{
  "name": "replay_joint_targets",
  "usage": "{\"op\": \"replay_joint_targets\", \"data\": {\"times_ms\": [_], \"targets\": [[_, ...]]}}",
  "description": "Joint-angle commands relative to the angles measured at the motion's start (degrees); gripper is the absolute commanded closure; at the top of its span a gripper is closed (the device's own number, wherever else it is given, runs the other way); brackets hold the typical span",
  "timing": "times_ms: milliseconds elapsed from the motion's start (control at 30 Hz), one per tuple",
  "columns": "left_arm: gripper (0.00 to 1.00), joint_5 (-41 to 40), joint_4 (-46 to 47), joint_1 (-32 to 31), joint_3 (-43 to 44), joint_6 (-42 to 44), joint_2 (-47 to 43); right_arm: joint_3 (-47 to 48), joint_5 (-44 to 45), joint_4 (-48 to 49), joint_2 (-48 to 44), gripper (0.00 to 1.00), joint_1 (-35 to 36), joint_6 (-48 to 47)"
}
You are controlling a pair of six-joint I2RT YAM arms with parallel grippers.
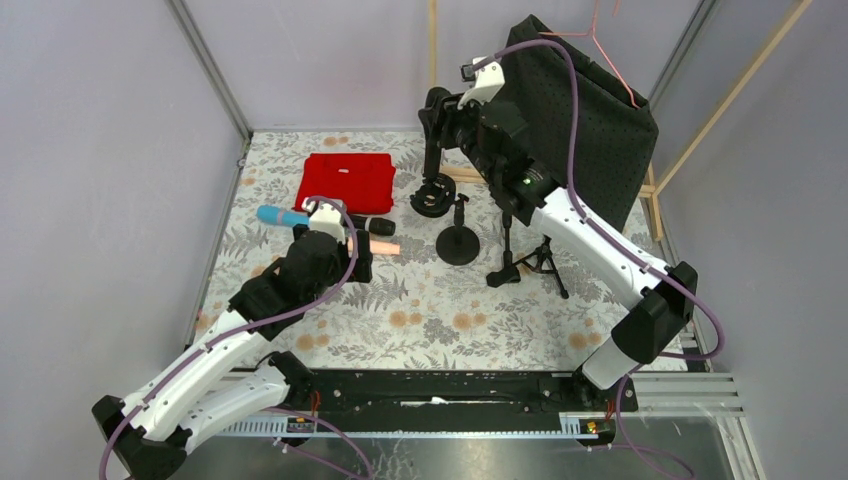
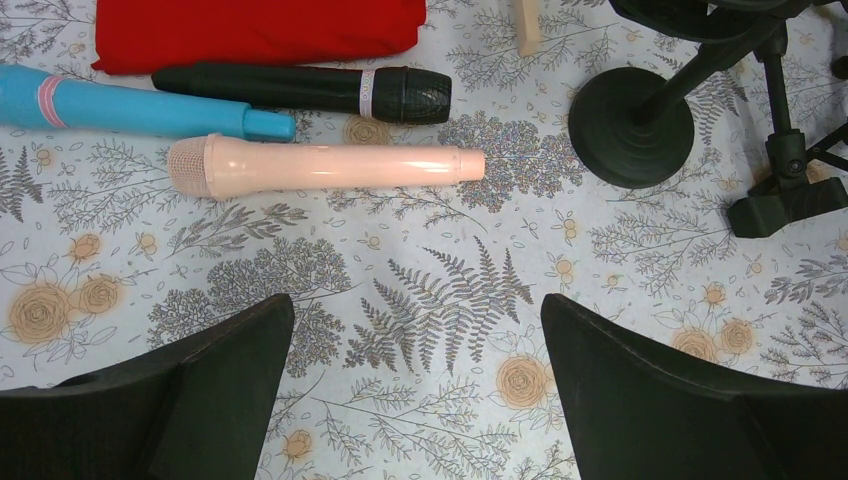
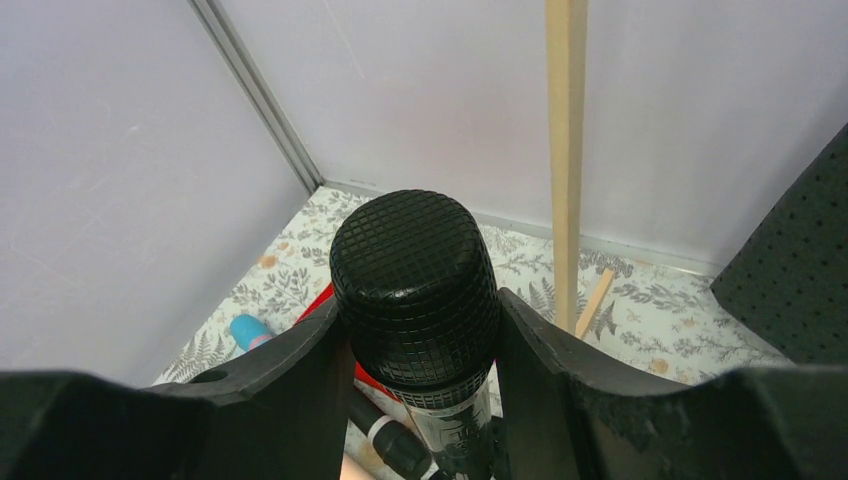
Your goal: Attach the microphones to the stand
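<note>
The black microphone goes down into the stand's round holder (image 1: 433, 196) next and my right gripper lets go of it, since that holder lies below my gripper.
My right gripper (image 1: 440, 112) is raised at the back of the table and shut on a black microphone (image 3: 415, 285), held upright with its mesh head between the fingers (image 3: 300, 380). Its lower end hangs over a small black stand (image 1: 432, 196). Three microphones lie side by side on the floral cloth: a light blue one (image 2: 130, 105), a black one (image 2: 300, 90) and a peach-pink one (image 2: 320, 167). My left gripper (image 2: 418, 330) hovers open just in front of the pink one, with nothing between its fingers.
A folded red cloth (image 1: 346, 180) lies behind the lying microphones. A round-base stand (image 1: 459, 243) and a tripod stand (image 1: 522, 262) rise mid-table. A black perforated panel (image 1: 590, 110) and wooden slats (image 3: 566, 150) stand at the back right.
</note>
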Motion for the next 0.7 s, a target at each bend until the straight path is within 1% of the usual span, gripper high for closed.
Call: {"op": "replay_joint_targets", "data": {"times_ms": [0, 667], "targets": [[0.01, -0.11, 2.49, 0.24, -0.28, 0.9, -0.3, -1.43, -0.76, 4.43, 0.36, 1.0, -0.26, 1.32], [0.01, 0.44, 2.56, 0.24, -0.38, 1.09, 0.69, -5.18, -0.27, 5.31, 0.27, 1.0, -0.37, 1.91]]}}
